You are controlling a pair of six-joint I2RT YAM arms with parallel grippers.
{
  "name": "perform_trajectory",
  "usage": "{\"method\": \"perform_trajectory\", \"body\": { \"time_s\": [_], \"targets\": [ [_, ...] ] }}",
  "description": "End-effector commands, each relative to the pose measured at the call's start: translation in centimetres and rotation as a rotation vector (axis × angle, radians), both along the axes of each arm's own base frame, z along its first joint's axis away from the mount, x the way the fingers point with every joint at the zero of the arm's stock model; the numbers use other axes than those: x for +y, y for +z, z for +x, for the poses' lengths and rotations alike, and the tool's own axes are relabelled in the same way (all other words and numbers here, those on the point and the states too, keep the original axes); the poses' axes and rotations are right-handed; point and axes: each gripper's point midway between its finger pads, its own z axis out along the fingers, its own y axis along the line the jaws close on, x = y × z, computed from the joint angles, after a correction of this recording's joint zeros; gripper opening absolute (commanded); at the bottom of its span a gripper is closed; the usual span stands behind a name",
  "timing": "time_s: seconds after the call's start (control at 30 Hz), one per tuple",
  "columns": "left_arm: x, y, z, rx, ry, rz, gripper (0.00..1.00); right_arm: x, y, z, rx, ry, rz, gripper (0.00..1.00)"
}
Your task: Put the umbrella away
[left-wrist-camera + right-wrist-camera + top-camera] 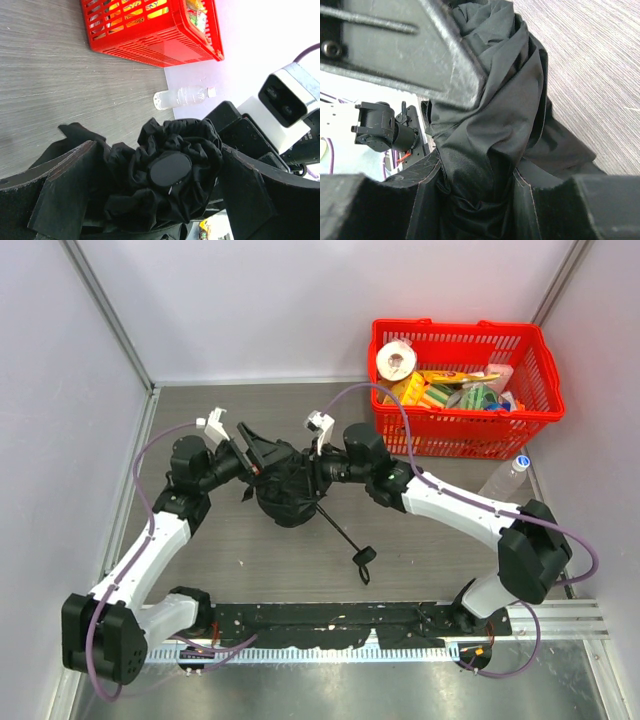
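My left gripper will next stay nearly in place and close its fingers on the umbrella's crumpled fabric around the oval cap (pixel 170 169), already between its open fingers.
The umbrella (pixel 285 495) is held up as a bunched black bundle at mid-table. Its thin shaft runs toward the near right, ending in the small handle with loop (pixel 363 558). My left gripper (pixel 262 455) is open wide, straddling the bundle's far left end. In the left wrist view the crumpled fabric and oval cap (pixel 170 169) sit between its fingers (pixel 65 192); left gripper (pixel 157 145). My right gripper (pixel 305 475) comes in from the right and is shut on the umbrella. The right wrist view shows folds of fabric (pixel 485 125) pinched between its pads (pixel 380 205); right gripper (pixel 477 175).
A red basket (pixel 465 430) filled with packets and a tape roll stands at the back right, also in the left wrist view (pixel 150 45). A clear plastic bottle (pixel 503 480) stands just in front of the basket, near the right wall (pixel 182 96). Walls close in the table's left, back and right.
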Motion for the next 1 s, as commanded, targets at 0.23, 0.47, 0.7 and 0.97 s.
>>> {"method": "perform_trajectory", "body": {
  "time_s": [0.23,0.47,0.7,0.97],
  "targets": [
    [-1.0,2.4,-0.4,-0.09,0.001,-0.043,0.93,2.7,6.0,-0.1,-0.098,0.036,0.149,0.01],
    [-1.1,3.3,0.2,-0.108,-0.002,-0.029,0.44,1.9,5.3,-1.0,-0.106,0.058,0.108,0.01],
    [-1.4,4.0,0.0,-0.139,-0.011,-0.109,0.0,1.3,4.2,-0.9,-0.044,0.012,0.057,0.06],
    [-0.9,4.4,1.3,-0.16,0.062,-0.203,0.0,-1.3,2.9,0.0,0.2,-0.231,-0.06,0.7]
  ]
}}
